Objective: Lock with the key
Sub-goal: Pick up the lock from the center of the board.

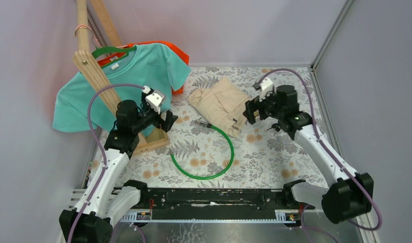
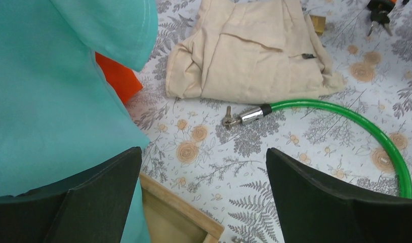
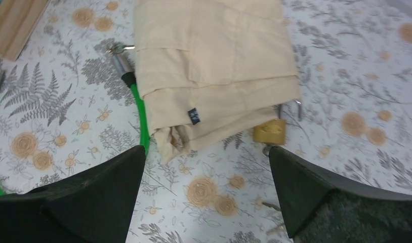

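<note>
The cable's black collar (image 1: pixel 209 125) (image 3: pixel 128 78) gets my right gripper next, which goes to the left in the top view and down onto it. A key sticks from the cable's metal end.
A small brass padlock (image 3: pixel 270 131) lies on the flowered table, its top tucked under the edge of a folded beige garment (image 3: pixel 214 66). The left wrist view shows it too, the padlock (image 2: pixel 318 23) at the garment's far corner, and black-headed keys (image 2: pixel 378 14) lie just beyond. A green cable (image 1: pixel 229 147) loops over the table, its metal end (image 2: pixel 249 116) in front of the garment. My left gripper (image 1: pixel 171 120) hangs open above the table by the wooden base. My right gripper (image 1: pixel 248 114) hangs open above the garment's near edge, the padlock just ahead of its right finger. Neither holds anything.
A teal T-shirt (image 1: pixel 118 81) on a green hanger hangs from a wooden rack (image 1: pixel 92 71) at the back left, with orange cloth (image 2: pixel 118 76) behind it. The rack's wooden base (image 1: pixel 153 142) sits under my left gripper. Grey walls close in the table.
</note>
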